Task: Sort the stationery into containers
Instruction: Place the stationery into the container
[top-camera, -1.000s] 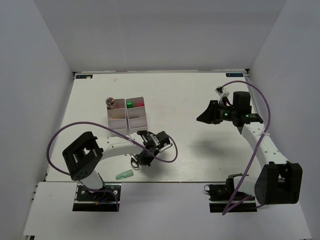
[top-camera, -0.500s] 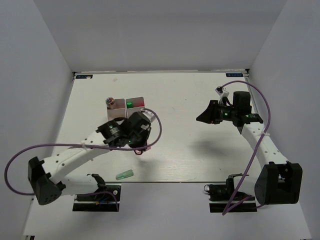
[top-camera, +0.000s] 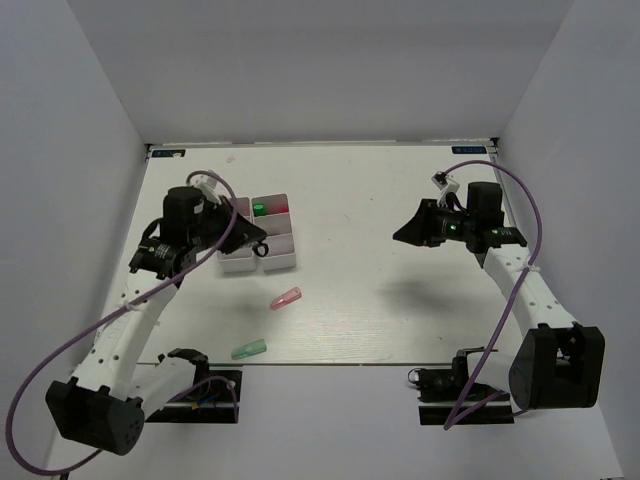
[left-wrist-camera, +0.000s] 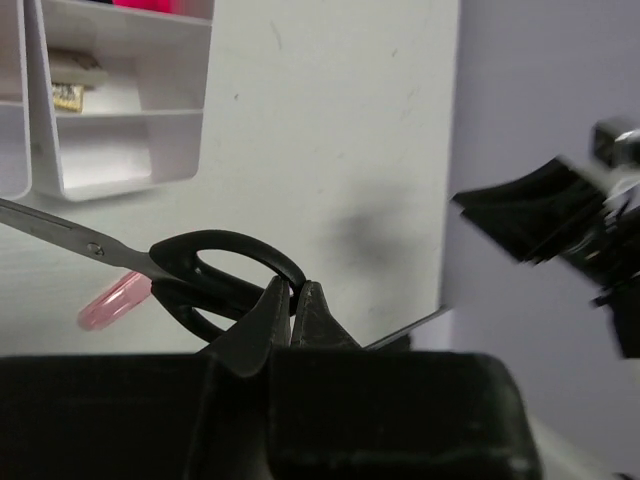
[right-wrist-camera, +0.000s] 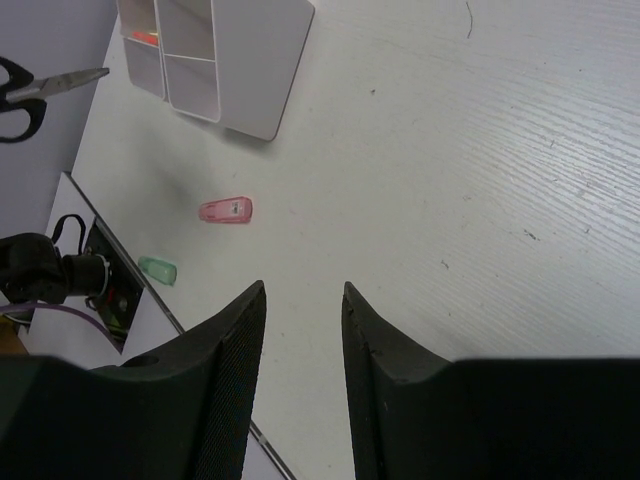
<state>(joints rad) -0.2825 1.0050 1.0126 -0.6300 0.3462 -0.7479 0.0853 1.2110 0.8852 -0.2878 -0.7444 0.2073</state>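
Note:
Next, my left gripper turns and shifts left in the top view, lowering over the near compartment, since the handle loop of the scissors overhangs the neighbouring container.
My left gripper is shut on the handle loop of the black-handled scissors, whose blade points left. In the top view that gripper hangs over the near end of the two white containers. These trays show again in the left wrist view and the right wrist view. A pink marker and a pale green marker lie on the table in front of the trays. My right gripper hovers open at the right, with nothing between its fingers.
The far compartments hold a green item and a pink one. A small pale item lies in another compartment. White walls enclose the table on three sides. A purple cable loops from the left arm.
My left arm has swung from the front centre of the table up and back to the trays, carrying the scissors. The pink marker now lies uncovered. The right arm has not moved.

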